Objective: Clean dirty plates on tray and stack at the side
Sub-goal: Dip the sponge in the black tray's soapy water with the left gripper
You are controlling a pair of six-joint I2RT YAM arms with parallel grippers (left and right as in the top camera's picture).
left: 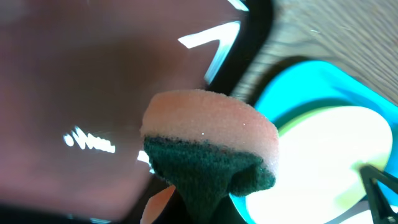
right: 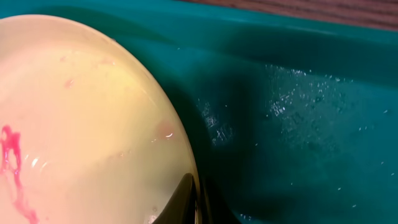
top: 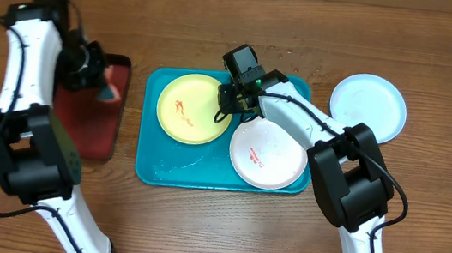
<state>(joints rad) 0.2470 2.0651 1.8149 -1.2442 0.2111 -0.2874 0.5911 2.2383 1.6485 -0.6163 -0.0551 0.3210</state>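
My left gripper should go down toward the open middle of the dark red tray's bottom and let go of the sponge, because the tray holds soapy water for wetting the sponge [left: 211, 146].
The turquoise tray [top: 148, 164] holds a yellow-green plate [top: 189, 109] with red smears and a white plate [top: 267, 155] with a red smear. A pale blue plate [top: 368, 107] lies on the table right of the tray. My right gripper [top: 226, 108] is shut on the yellow-green plate's right rim [right: 124, 124], one finger above and one below the edge [right: 194, 199]. My left gripper [top: 99, 72] is over the dark red tray, shut on a pink-and-green sponge [left: 211, 146].
A dark red black-rimmed tray [top: 84, 122] lies left of the turquoise tray. Water droplets speckle the turquoise tray floor [right: 298, 99]. Bare wooden table surrounds both trays.
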